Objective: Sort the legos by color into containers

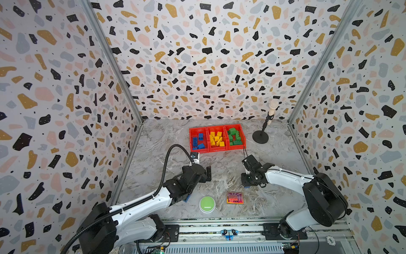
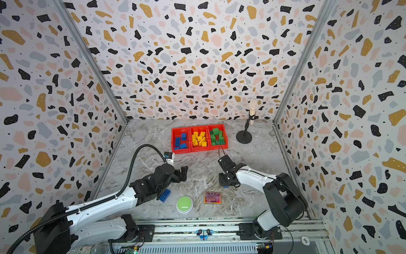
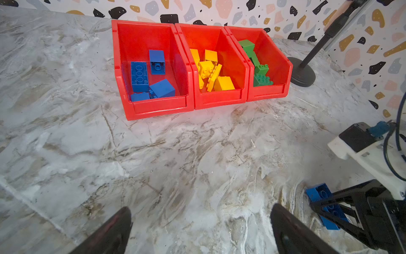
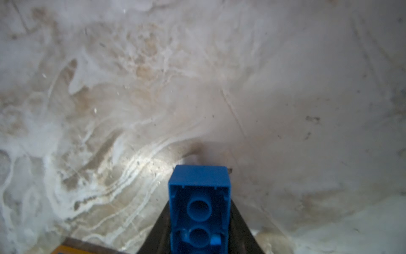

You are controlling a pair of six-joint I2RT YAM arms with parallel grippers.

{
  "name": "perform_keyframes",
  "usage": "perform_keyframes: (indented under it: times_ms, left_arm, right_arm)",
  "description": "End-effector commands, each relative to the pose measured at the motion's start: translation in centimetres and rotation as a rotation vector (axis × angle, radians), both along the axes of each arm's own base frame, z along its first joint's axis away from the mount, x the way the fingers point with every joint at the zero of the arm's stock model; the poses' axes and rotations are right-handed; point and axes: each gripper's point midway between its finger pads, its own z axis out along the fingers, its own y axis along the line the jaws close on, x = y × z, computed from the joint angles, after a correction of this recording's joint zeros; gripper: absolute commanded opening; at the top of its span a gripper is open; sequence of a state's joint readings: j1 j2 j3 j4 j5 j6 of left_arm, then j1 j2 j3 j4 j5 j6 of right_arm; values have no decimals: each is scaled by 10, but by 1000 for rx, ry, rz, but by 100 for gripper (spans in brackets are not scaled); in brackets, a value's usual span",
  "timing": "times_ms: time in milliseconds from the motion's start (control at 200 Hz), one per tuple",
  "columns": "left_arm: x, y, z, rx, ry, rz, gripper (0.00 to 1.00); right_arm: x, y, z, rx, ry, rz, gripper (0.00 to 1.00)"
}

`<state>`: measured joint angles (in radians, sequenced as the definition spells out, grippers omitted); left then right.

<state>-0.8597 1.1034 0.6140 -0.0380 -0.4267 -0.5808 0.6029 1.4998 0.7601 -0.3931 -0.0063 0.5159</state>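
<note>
Next, my right gripper lifts the matching blue brick, carries it outward above the first container with its blue legos and releases it. Those legos lie outward of my gripper.
Three joined red containers (image 1: 217, 150) (image 2: 198, 150) (image 3: 219, 100) stand at the back of the table. The first holds blue legos (image 1: 198, 140), the middle one yellow legos (image 1: 217, 139), the last green legos (image 1: 236, 136). My right gripper (image 1: 247, 184) (image 2: 225, 184) (image 4: 200, 220) is shut on an oblong blue brick (image 4: 200, 198) (image 3: 317, 193), hollow underside towards the wrist camera, low over the table. My left gripper (image 1: 208, 173) (image 3: 200, 207) is open, with only bare table between its fingers. Another blue brick (image 2: 164, 195) (image 1: 186, 199) lies on the table, partly under the left arm.
A round green button (image 1: 207, 204) and a shiny pink-orange card (image 1: 235, 197) lie near the front edge. A microphone on a black round-based stand (image 1: 260, 136) is to the right of the bins. Patterned walls close in three sides, and a metal rail (image 1: 219, 229) runs along the front.
</note>
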Motion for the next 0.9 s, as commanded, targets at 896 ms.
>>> perform_keyframes:
  times_ms: [896]
  left_arm:
    - [-31, 94, -52, -32, 143, 247, 100]
  right_arm:
    - [222, 252, 160, 480, -443, 362, 28]
